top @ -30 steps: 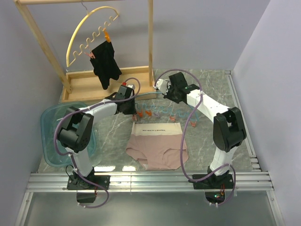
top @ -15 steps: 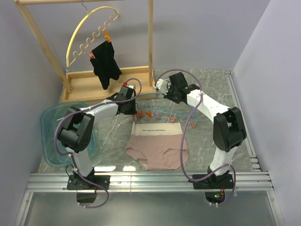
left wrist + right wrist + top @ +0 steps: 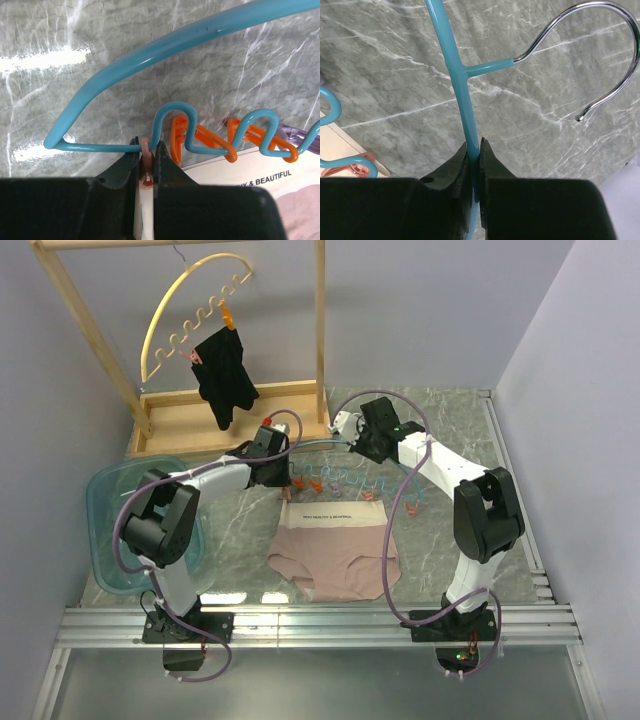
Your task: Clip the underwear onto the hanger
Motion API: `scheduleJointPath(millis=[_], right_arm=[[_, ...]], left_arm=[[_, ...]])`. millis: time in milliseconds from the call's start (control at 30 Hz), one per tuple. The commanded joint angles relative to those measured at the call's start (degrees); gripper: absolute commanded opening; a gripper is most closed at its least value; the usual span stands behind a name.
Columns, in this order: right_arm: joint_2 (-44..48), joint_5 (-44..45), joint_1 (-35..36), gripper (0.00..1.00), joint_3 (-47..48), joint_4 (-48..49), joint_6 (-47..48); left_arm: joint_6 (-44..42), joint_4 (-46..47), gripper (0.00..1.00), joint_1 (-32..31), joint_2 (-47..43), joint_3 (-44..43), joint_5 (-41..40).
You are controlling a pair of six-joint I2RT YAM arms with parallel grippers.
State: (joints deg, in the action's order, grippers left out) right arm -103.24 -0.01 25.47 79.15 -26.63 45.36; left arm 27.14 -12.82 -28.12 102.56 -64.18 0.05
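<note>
The left gripper next brings the pink clip (image 3: pixel 145 149) down and back to the waistband's far corner nearest the basin (image 3: pixel 148 204) and releases, since that corner lies below and back of it.
The underwear (image 3: pixel 335 552) lies flat on the marble table, its cream waistband (image 3: pixel 335 513) towards the back. Just behind it, the light-blue hanger (image 3: pixel 350 478) is held between both grippers. In the left wrist view, my left gripper (image 3: pixel 145 150) is shut on a pale pink clip (image 3: pixel 145 149) hanging from the hanger's wavy lower edge (image 3: pixel 167 112); orange clips (image 3: pixel 202 137) hang beside it over the printed waistband (image 3: pixel 250 172). In the right wrist view, my right gripper (image 3: pixel 474 147) is shut on the hanger's blue arch (image 3: pixel 452 55), just below the metal hook (image 3: pixel 600 50).
A wooden rack (image 3: pixel 320 330) stands at the back left, carrying a yellow arched hanger (image 3: pixel 190 300) with a black garment (image 3: pixel 225 375) clipped to it. A teal basin (image 3: pixel 105 530) sits at the left table edge. Grey walls close in at the back and right.
Both arms have shifted slightly and the hanger has moved a little with them, towards the front. Both grips are unchanged. The underwear has not moved.
</note>
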Motion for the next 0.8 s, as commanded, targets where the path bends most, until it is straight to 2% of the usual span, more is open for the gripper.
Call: scheduleJointPath(millis=[0, 767], right_arm=[[2.61, -2.27, 0.36, 0.00, -0.23, 2.20, -2.30], [4.54, -2.71, 1.16, 0.00, -4.01, 3.61, -3.53]], left_arm=[[-1.03, -4.94, 0.00, -0.80, -0.34, 3.09, 0.12], [-0.86, -4.05, 0.00, -1.15, 0.71, 5.65, 0.12]])
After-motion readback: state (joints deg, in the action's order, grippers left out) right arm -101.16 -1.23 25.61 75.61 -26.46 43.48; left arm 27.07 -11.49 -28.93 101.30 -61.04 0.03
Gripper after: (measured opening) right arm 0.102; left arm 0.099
